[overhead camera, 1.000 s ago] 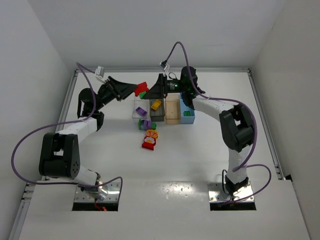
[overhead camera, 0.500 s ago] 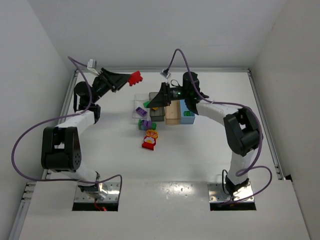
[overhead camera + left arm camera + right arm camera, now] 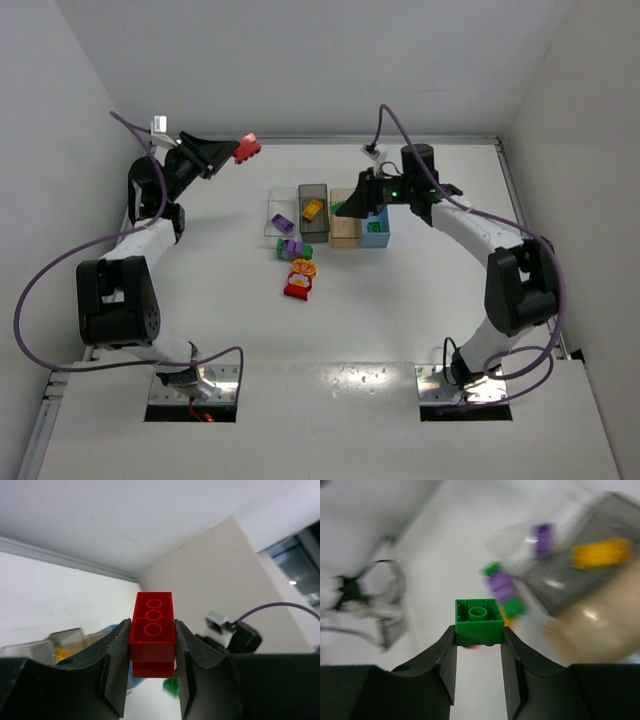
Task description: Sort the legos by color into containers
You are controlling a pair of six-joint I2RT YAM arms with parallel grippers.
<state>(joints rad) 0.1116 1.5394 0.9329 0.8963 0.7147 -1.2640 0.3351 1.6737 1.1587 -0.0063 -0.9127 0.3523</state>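
Note:
A green lego already lies in the light blue bin (image 3: pixel 375 228), so the right gripper moves its green lego across and down into that bin next.
My left gripper (image 3: pixel 232 151) is shut on a red lego (image 3: pixel 246 147) and holds it high near the back wall, left of the bins; the left wrist view shows the red lego (image 3: pixel 152 630) clamped between both fingers (image 3: pixel 116 665). My right gripper (image 3: pixel 347 207) is shut on a green lego (image 3: pixel 338 208) above the tan bin (image 3: pixel 345 222); the right wrist view shows the green lego (image 3: pixel 479 622) between its fingers. The clear bin (image 3: pixel 272 213) holds a purple lego (image 3: pixel 283 224). The smoky grey bin (image 3: pixel 314 193) holds a yellow-orange lego (image 3: pixel 313 209). The light blue bin (image 3: pixel 377 236) stands at the right end of the row.
Loose legos lie on the table in front of the bins: a purple and green cluster (image 3: pixel 293 248), a yellow-orange one (image 3: pixel 303 267) and a red one (image 3: pixel 298 288). The back wall rail runs just behind the left gripper.
My left gripper has risen and swung back-left with the red lego. My right gripper has moved right with the green lego, from over the clear and grey bins to over the tan bin.

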